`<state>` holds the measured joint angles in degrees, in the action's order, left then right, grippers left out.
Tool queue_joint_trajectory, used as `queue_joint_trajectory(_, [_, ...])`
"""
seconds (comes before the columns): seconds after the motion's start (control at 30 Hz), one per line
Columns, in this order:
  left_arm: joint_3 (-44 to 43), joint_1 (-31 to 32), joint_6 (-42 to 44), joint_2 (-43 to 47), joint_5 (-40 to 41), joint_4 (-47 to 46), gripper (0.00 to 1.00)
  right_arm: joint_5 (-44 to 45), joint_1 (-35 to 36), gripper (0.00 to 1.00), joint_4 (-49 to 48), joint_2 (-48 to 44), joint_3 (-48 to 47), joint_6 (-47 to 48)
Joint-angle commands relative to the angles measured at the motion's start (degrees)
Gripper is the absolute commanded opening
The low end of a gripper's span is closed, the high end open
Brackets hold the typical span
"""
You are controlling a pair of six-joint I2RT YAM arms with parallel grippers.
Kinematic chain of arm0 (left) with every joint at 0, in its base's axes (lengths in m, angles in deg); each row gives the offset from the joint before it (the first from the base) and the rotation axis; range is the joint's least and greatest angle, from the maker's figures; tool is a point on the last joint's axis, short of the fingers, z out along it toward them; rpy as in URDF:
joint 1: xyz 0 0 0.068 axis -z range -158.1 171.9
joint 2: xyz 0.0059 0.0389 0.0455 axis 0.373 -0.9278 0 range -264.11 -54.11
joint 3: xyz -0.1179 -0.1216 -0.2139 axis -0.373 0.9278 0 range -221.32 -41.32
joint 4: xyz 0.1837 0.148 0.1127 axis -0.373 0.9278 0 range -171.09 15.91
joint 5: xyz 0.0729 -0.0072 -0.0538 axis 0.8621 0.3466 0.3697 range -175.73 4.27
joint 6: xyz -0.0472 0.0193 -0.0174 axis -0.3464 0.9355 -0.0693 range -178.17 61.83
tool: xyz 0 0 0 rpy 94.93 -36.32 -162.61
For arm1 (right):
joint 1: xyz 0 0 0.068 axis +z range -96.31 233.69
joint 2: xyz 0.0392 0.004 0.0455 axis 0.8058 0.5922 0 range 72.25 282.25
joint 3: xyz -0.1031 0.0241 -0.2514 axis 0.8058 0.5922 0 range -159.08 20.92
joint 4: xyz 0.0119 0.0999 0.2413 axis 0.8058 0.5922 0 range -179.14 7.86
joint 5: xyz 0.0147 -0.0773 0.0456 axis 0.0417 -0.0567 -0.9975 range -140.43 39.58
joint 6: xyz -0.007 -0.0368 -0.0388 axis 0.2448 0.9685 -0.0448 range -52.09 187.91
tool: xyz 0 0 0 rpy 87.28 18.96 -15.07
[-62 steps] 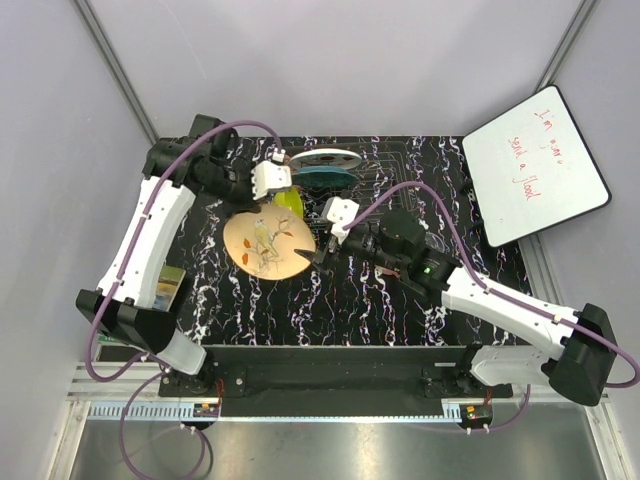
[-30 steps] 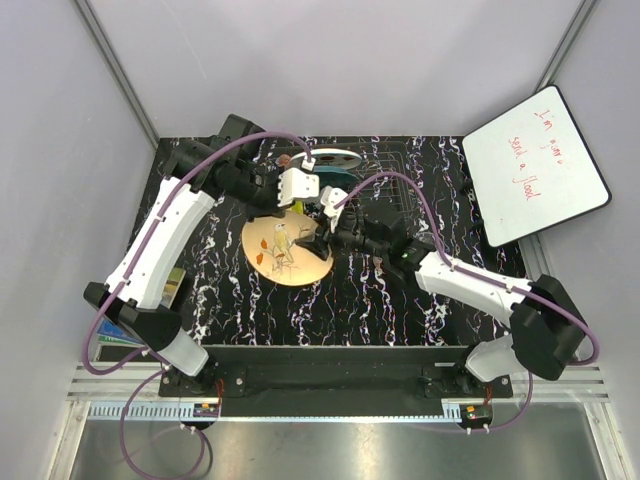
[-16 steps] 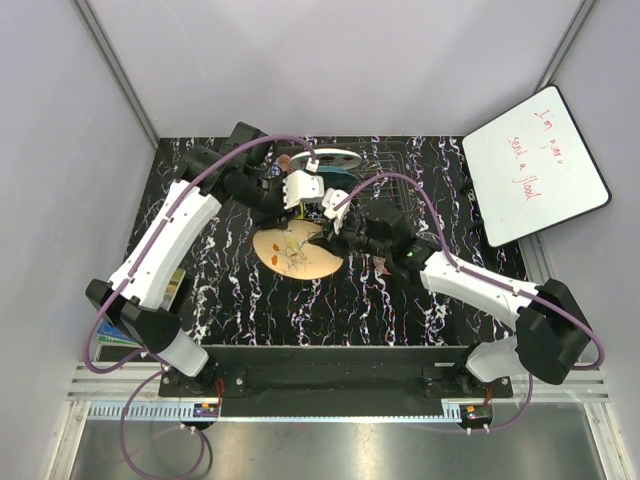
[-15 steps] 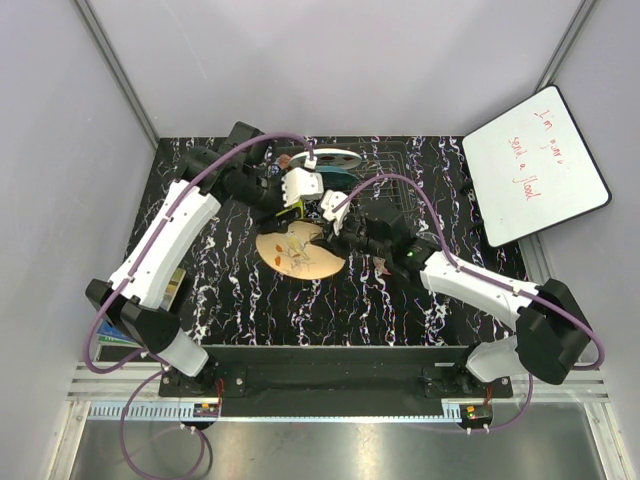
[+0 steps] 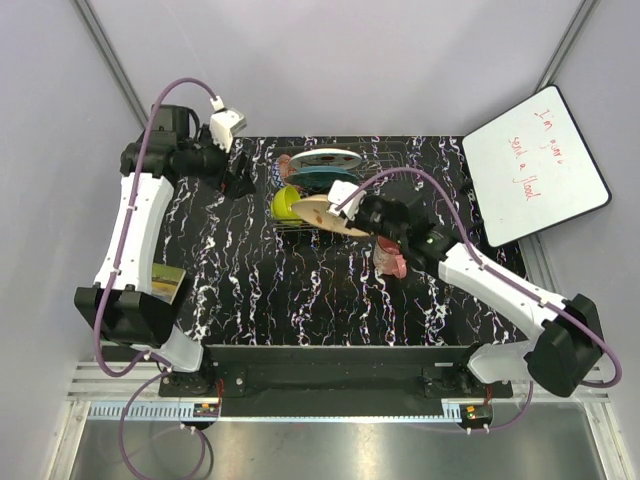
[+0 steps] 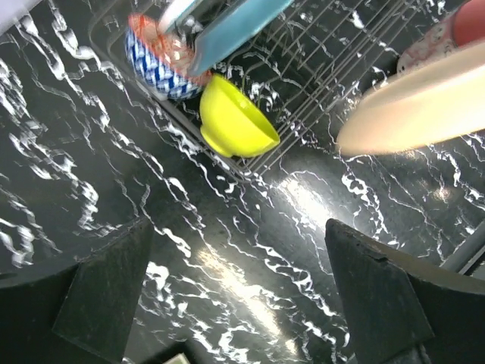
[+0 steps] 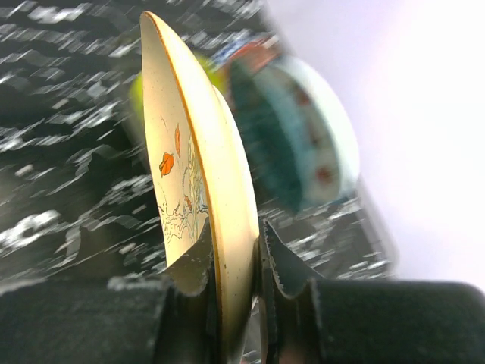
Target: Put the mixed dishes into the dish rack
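I should move my right gripper outward and down into the rack (image 5: 395,180) space in front of the teal plate next and let go of the peach plate's rim, because bare wires show in that space.
My right gripper (image 5: 350,216) (image 7: 231,265) is shut on the rim of the peach floral plate (image 5: 314,211) (image 7: 198,171), holding it edge-on above the front of the dish rack (image 5: 395,180) (image 6: 326,68). In the rack stand the teal plate (image 5: 318,178) (image 7: 265,144) and the white plate with red slices (image 5: 325,158) (image 7: 326,144), with the lime-yellow bowl (image 5: 285,203) (image 6: 235,121) and the red patterned bowl (image 6: 155,57) at its left end. A pink mug (image 5: 392,258) lies on the table. My left gripper (image 5: 240,185) (image 6: 242,296) is open and empty at the back left.
A white board with red writing (image 5: 535,165) leans at the back right. A yellow book (image 5: 160,283) lies at the table's left edge beside the left arm. The table is black with white veins (image 5: 300,300).
My left gripper has let go of the peach plate, opened wide and drawn back to the far left. The right gripper has taken the plate from the left one in mid-air and tipped it edge-on by the rack.
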<state>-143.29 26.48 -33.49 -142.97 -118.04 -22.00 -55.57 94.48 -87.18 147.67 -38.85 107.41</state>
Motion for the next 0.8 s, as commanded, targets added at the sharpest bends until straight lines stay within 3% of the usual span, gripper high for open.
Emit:
queue_joint_trajectory(0.0, [7.64,-0.18,-5.96,-0.26,-2.06,-3.80,0.99,2.16,-0.89,0.00,-12.32,-3.96,-9.30,8.30])
queue_joint_trajectory(0.27, [13.11,-0.18,-10.01,-6.66,-3.10,-8.20,0.99,4.00,-1.77,0.00,-14.96,4.02,-11.60,18.31])
queue_joint_trajectory(0.77, [14.78,-0.18,-9.40,-11.69,-2.93,-12.86,0.96,4.01,-2.56,0.00,-17.16,13.88,-13.62,17.01])
